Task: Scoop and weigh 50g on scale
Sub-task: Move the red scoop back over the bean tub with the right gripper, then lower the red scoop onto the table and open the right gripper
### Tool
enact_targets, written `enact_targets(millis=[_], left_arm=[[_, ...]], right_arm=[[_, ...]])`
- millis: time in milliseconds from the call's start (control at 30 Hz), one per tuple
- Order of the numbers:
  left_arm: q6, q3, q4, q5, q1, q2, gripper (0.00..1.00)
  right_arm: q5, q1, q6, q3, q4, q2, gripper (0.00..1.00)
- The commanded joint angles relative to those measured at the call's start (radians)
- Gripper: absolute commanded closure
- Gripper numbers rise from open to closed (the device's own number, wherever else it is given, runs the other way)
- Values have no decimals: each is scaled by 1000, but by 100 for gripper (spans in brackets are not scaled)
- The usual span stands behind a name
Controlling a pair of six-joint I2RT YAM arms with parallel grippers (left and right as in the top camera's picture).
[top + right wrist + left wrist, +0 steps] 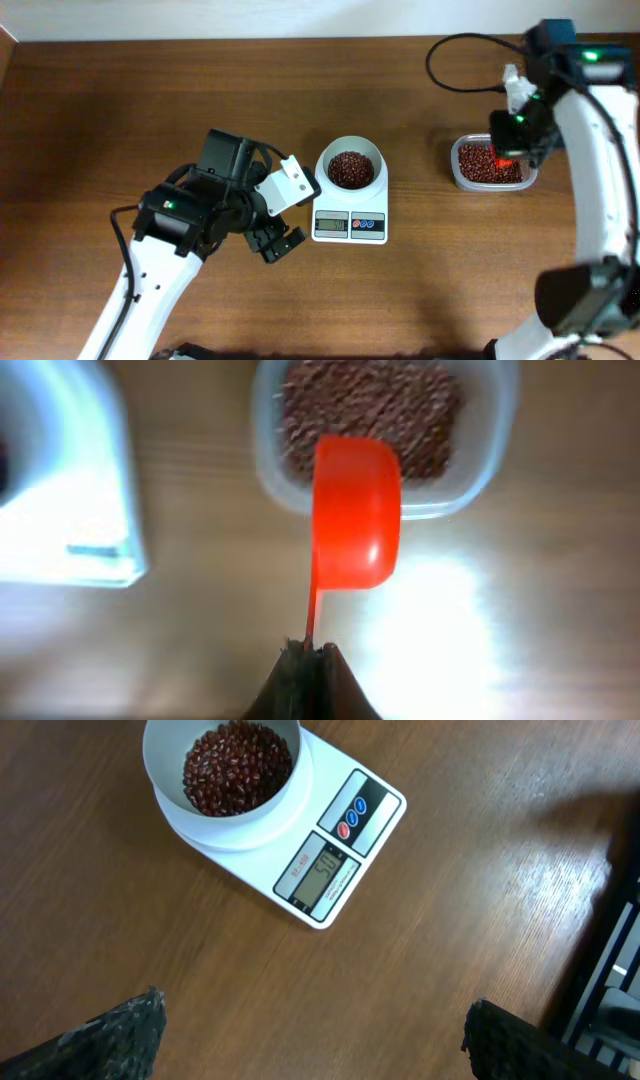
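Note:
The display shows the target, so my right gripper should next move back and down to the bare wood beside the scale to free the scoop (357, 510).
The white scale (350, 226) sits mid-table with a white bowl (350, 168) of red beans on its platform. In the left wrist view the scale (330, 850) and bowl (222, 770) lie ahead of my left gripper (312, 1002), which stands wide open over bare wood, holding nothing. From overhead the left gripper (278, 243) is just left of the scale. My right gripper (312, 650) is shut on the thin handle of a red scoop (357, 510). The scoop hangs over the near rim of the clear tub (470, 470) of beans. Overhead, the right gripper (510, 140) is above that tub (490, 165).
The brown wooden table reaches a pale wall at the far edge. A black cable (450, 60) loops behind the right arm. The scale's edge (70, 500) shows blurred at the left of the right wrist view.

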Motion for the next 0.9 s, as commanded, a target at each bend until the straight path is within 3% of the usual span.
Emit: enact_targets(millis=[0, 200, 267, 300, 500, 667, 867], left_arm=[[-3, 8, 2, 11, 2, -15, 1], [-3, 8, 2, 11, 2, -15, 1], [-3, 8, 2, 11, 2, -15, 1], [-3, 8, 2, 11, 2, -15, 1], [-3, 8, 2, 11, 2, -15, 1], [-3, 8, 2, 11, 2, -15, 1], [-3, 8, 2, 11, 2, -15, 1]], right_arm=[[-259, -29, 15, 18, -50, -154, 96], [-263, -29, 60, -98, -49, -304, 96], [-268, -28, 71, -286, 19, -338, 96], [-311, -27, 71, -475, 145, -367, 96], [-592, -30, 76, -1081, 614, -398, 96], [-583, -70, 92, -1181, 643, -398, 96], [-554, -282, -37, -1183, 634, -399, 96]])
